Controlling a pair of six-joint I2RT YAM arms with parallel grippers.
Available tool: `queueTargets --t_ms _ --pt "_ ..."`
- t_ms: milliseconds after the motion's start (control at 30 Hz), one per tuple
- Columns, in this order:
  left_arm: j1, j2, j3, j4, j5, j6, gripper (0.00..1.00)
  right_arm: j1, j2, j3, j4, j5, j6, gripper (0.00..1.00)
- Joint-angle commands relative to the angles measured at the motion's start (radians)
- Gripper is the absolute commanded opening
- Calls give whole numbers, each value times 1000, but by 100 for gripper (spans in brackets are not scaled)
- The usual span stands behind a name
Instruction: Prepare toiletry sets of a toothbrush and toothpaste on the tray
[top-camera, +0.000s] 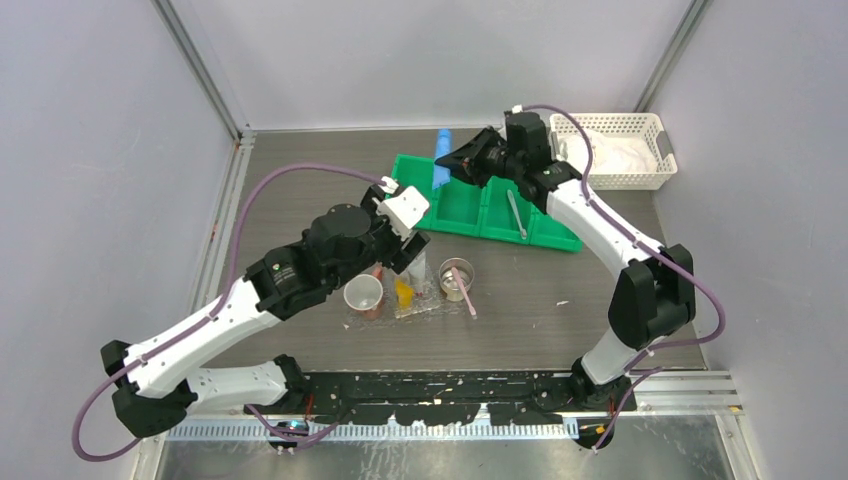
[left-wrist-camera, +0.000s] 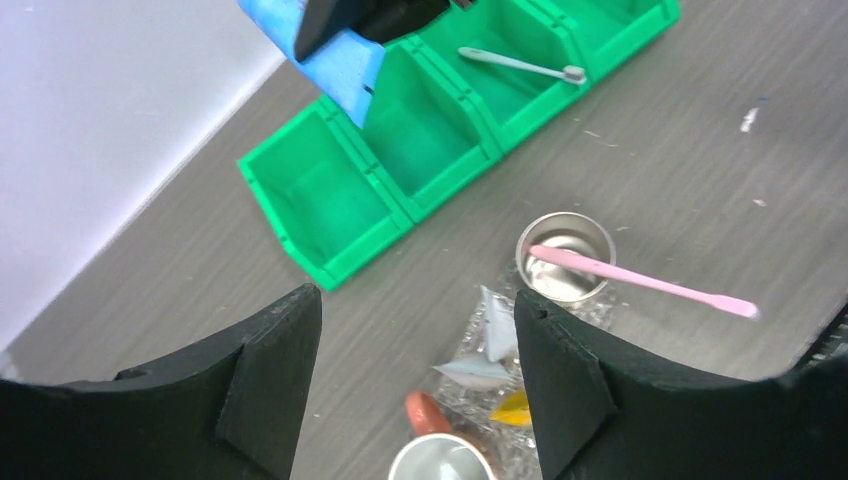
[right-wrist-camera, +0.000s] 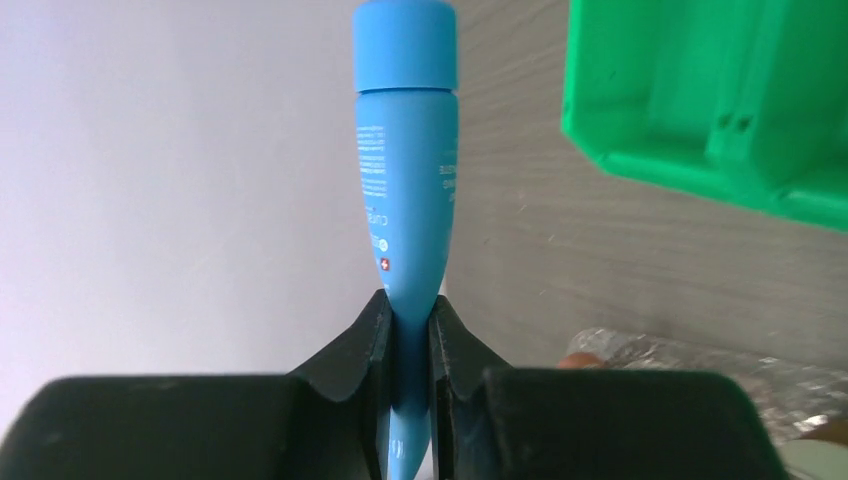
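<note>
The tube's flat crimped end (top-camera: 441, 180) (left-wrist-camera: 358, 95) sticks out bare past my right gripper's fingers, so my left gripper needs to move outward, tilt toward that end and close.
My right gripper (top-camera: 462, 160) is shut on the middle of a blue toothpaste tube (top-camera: 443, 152), held above the far left end of the green bin; the wrist view shows the tube (right-wrist-camera: 405, 180) pinched between the jaws (right-wrist-camera: 408, 320), cap pointing away. My left gripper (top-camera: 408, 250) is open and empty above the crinkly clear tray (top-camera: 425, 305); its jaws (left-wrist-camera: 415, 380) stand wide apart. On the tray are a yellow tube (left-wrist-camera: 515, 408), a white tube (left-wrist-camera: 492, 335) with a red cap (left-wrist-camera: 425, 410), one metal cup, and a brown mug with a white inside. A pink toothbrush (left-wrist-camera: 640, 280) leans in the metal cup (left-wrist-camera: 565, 255). A grey toothbrush (left-wrist-camera: 520, 65) lies in the bin.
The green four-compartment bin (top-camera: 470, 205) stands behind the tray. A white lattice basket (top-camera: 610, 150) is at the back right. A brown mug with a white inside sits at the tray's left end. Grey walls close the left, back and right sides.
</note>
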Motion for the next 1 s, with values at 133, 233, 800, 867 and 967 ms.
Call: queueTargets --t_ms 133,233,800,867,967 --pt "-18 17 -63 179 -207 245 66 6 -127 -150 377 -198 373 1" --pt "-35 20 -86 215 -260 285 66 7 -149 -169 412 -217 418 1" --pt "-240 127 -137 530 -558 639 67 96 -237 -234 278 -206 316 1" --pt "-246 149 -133 542 -572 658 67 112 -231 -242 289 -204 317 1" --pt "-245 173 -145 582 -595 686 67 130 -231 -246 285 -198 307 1"
